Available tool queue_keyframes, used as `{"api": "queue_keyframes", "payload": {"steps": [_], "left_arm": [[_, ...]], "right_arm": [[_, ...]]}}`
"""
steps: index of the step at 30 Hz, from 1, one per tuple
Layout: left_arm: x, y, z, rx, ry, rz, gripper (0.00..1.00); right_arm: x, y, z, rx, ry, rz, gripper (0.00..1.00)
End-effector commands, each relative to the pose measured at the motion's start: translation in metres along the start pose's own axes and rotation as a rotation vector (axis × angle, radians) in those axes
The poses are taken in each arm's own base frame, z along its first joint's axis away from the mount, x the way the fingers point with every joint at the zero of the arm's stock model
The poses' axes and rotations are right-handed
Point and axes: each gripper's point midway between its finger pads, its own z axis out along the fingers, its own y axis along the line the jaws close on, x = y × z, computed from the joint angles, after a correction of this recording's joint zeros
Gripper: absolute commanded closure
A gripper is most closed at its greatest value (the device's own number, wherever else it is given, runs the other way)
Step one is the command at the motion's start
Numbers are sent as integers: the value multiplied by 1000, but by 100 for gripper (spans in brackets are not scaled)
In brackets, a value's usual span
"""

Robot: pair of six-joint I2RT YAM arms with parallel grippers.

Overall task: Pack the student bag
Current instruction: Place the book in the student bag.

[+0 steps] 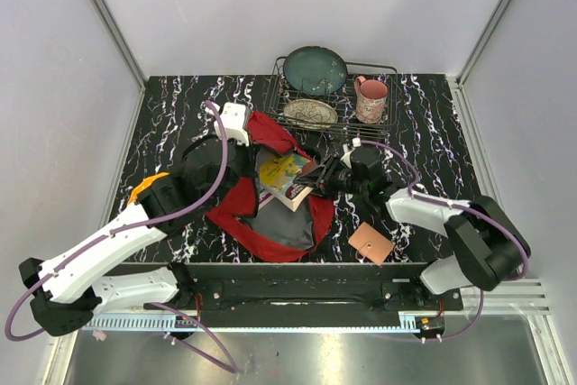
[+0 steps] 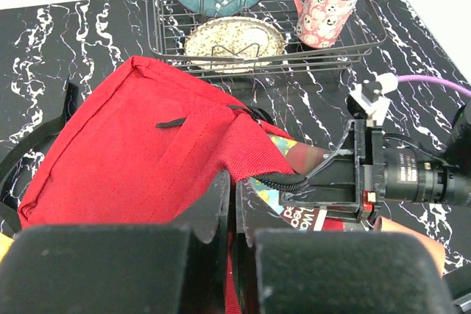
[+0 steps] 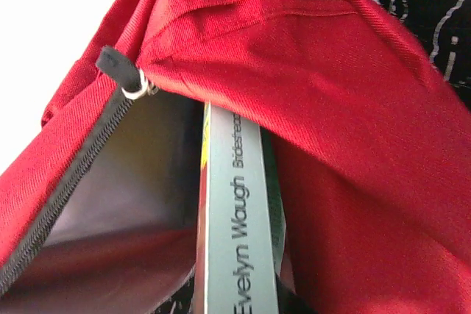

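My right gripper pushes the book to the left in the top view next, deeper under the bag's raised flap, as the book's outer end still sticks out.
The red student bag (image 1: 236, 211) lies mid-table with its mouth open, showing grey lining (image 1: 287, 223). My left gripper (image 1: 249, 161) is shut on the bag's upper flap and holds it raised; in the left wrist view the jaws pinch red fabric (image 2: 234, 204) beside the black zipper edge (image 2: 283, 180). My right gripper (image 1: 317, 181) is shut on a paperback book (image 1: 285, 176) and holds it in the bag's mouth. In the right wrist view the grey spine (image 3: 239, 226) points into the opening, between the lining (image 3: 125, 174) and the red flap (image 3: 353, 145).
A wire dish rack (image 1: 389, 69) at the back holds a teal plate (image 1: 315, 69), a patterned plate (image 1: 310, 113) and a pink mug (image 1: 370, 99). A small brown square pad (image 1: 370, 242) lies on the table at the front right.
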Motion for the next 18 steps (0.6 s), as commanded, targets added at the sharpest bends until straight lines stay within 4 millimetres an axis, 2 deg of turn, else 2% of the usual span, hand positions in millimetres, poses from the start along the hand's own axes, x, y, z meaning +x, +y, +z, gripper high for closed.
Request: {"api": "queue_keyframes", "payload": {"steps": [1, 4, 6, 7, 9, 10, 12, 13, 14, 17, 18], "left_arm": [[-50, 1, -17, 28, -175, -99, 100], [-48, -1, -15, 33, -171, -100, 100], [-47, -6, -12, 53, -164, -93, 100], [-47, -9, -11, 63, -164, -93, 100], [-46, -12, -8, 70, -157, -91, 100], [-46, -12, -8, 67, -154, -89, 100], [-44, -12, -6, 62, -147, -86, 100], [-46, -13, -6, 65, -150, -88, 100], [-46, -14, -6, 71, -150, -90, 100], [-45, -19, -4, 93, -147, -91, 100], [-44, -22, -3, 101, -140, -91, 100]], "right_arm": [[-34, 25, -19, 42, -225, -158, 100], [-40, 25, -20, 89, -249, -195, 100], [-29, 26, -13, 79, -181, -197, 100], [-24, 38, -9, 24, -154, -208, 100], [-5, 44, -2, -30, -68, -204, 100], [9, 62, 1, -106, -30, -213, 100], [30, 71, 6, -167, 68, -198, 100], [41, 87, 6, -232, 101, -193, 100], [49, 92, 6, -258, 138, -191, 100], [50, 89, 18, -253, 130, -158, 100], [48, 82, 25, -234, 125, -150, 100]]}}
